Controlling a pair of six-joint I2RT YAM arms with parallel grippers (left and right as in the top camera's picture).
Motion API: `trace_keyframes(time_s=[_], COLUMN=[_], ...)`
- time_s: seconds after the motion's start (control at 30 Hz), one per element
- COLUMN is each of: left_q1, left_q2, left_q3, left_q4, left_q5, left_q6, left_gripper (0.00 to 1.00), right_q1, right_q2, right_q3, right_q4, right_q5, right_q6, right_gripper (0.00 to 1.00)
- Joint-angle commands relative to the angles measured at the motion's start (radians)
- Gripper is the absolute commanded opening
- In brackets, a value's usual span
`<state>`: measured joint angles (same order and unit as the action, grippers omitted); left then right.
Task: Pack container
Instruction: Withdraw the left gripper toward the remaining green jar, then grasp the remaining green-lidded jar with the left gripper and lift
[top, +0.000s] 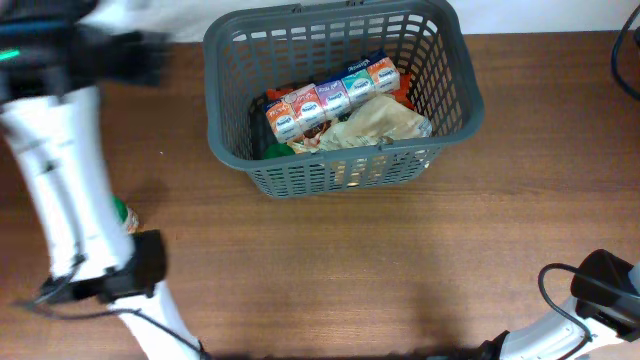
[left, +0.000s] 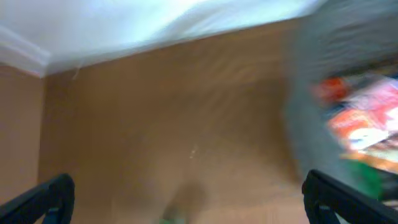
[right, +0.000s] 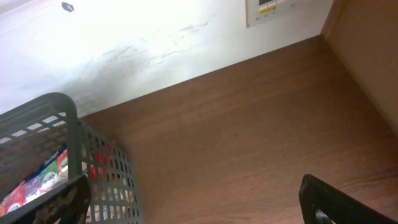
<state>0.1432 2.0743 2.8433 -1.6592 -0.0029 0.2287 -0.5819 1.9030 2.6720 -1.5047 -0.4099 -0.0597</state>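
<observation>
Next, my left gripper draws back and lowers its open fingers around the green lid (top: 121, 209) (left: 171, 219), since the jar stands below the gripper and back from it.
The container (top: 340, 170) is a dark grey slotted basket at the table's back centre. It holds a row of small colourful cartons (top: 335, 97), a crumpled beige bag (top: 375, 125) and red and green items. In the left wrist view the container (left: 311, 93) is a blur at the right. In the right wrist view it (right: 68, 124) stands at the left. My left gripper (left: 189, 202) is open and empty above bare table, left of the container; the view is motion-blurred. My right gripper (right: 193, 202) is open and empty, right of the container.
A green and white object (top: 125, 215) lies on the table at the left, partly hidden by my left arm (top: 60, 180). My right arm (top: 600, 290) is at the front right corner. A white wall (right: 155, 37) runs behind the table.
</observation>
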Motion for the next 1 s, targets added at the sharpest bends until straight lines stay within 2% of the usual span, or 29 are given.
trace_keyframes(time_s=[0.0, 0.1, 0.27, 0.33, 0.43, 0.67, 0.97], left_q1=[0.169, 0.287, 0.362, 0.365, 0.365, 0.364, 0.370], left_q2=[0.020, 0.028, 0.041, 0.041, 0.041, 0.041, 0.041], left_q3=[-0.055, -0.186, -0.479, -0.623, -0.763, -1.001, -1.189], left_q4=[-0.029, -0.028, -0.028, -0.021, 0.027, 0.153, 0.309], left_q5=[0.065, 0.192, 0.188, 0.164, 0.094, -0.066, -0.073], left_q6=[-0.249, -0.251, -0.241, -0.212, -0.212, -0.210, -0.210], left_gripper=[0.99, 0.99, 1.00, 0.94, 0.92, 0.92, 0.93], right_q1=[-0.001, -0.001, -0.001, -0.001, -0.001, -0.001, -0.001], right_q2=[0.008, 0.008, 0.008, 0.008, 0.008, 0.008, 0.008], right_q3=[-0.003, -0.003, -0.003, -0.003, -0.003, -0.003, -0.003], right_q4=[0.000, 0.000, 0.000, 0.000, 0.000, 0.000, 0.000], right_q5=[-0.013, -0.013, -0.013, -0.013, -0.013, -0.013, -0.013], right_q6=[-0.002, -0.002, -0.002, -0.002, -0.002, -0.002, -0.002], right_gripper=[0.99, 0.99, 0.99, 0.99, 0.98, 0.99, 0.99])
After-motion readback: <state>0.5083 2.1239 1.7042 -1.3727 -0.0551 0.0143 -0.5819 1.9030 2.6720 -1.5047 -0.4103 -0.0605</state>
